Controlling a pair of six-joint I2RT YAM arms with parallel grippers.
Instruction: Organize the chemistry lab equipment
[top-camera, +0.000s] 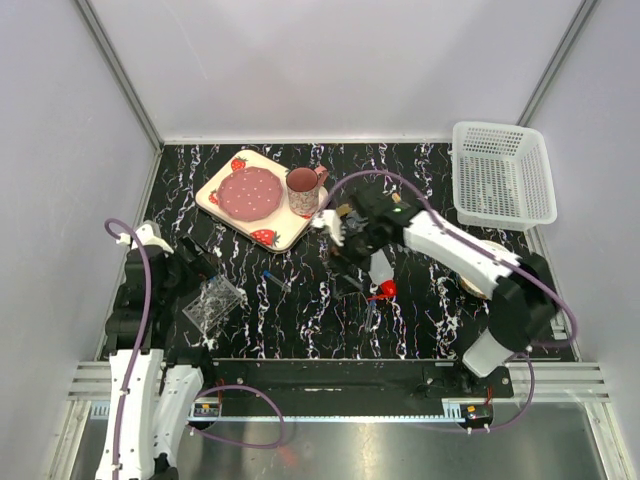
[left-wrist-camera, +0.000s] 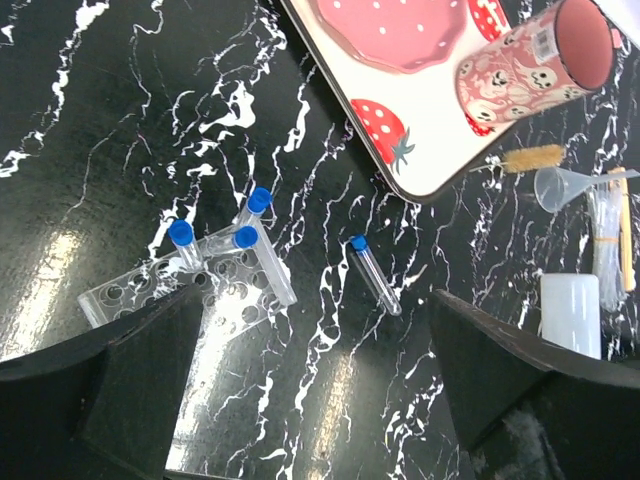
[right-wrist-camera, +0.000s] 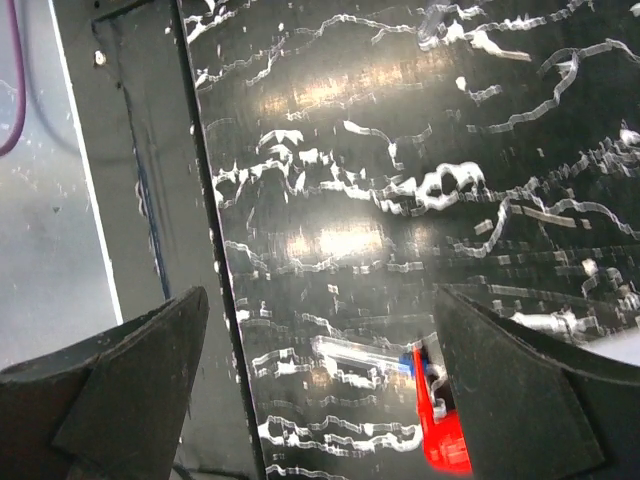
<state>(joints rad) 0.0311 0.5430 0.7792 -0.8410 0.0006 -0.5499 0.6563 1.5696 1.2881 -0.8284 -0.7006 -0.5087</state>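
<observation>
The robot will next move its right gripper down and to the gripper's left in the top view, because the loose tube's clear end, which is nearer than the tube's cap, is there.
A clear plastic tube rack (left-wrist-camera: 190, 300) lies on the black marbled table and holds three blue-capped tubes (left-wrist-camera: 245, 237). One loose blue-capped tube (left-wrist-camera: 375, 275) lies to its right. My left gripper (left-wrist-camera: 320, 400) is open and empty, hovering just near of the rack (top-camera: 215, 300). The translucent squeeze bottle (top-camera: 382, 270) with its red cap (right-wrist-camera: 440, 425) lies mid-table, and another blue-capped tube (right-wrist-camera: 365, 355) lies beside the cap. My right gripper (right-wrist-camera: 320, 390) is open and empty above them (top-camera: 352, 248). A clear funnel (left-wrist-camera: 560, 188), a wire-handled brush (left-wrist-camera: 530, 158), a wooden stick and clear droppers (left-wrist-camera: 605, 235) lie near the bottle.
The strawberry-print tray (top-camera: 275, 238) with a pink plate (top-camera: 248, 192) and a mug (top-camera: 303, 190) sits at the back left. A white mesh basket (top-camera: 503, 175) stands at the back right. A cream bowl (top-camera: 470, 283) is partly hidden under my right arm.
</observation>
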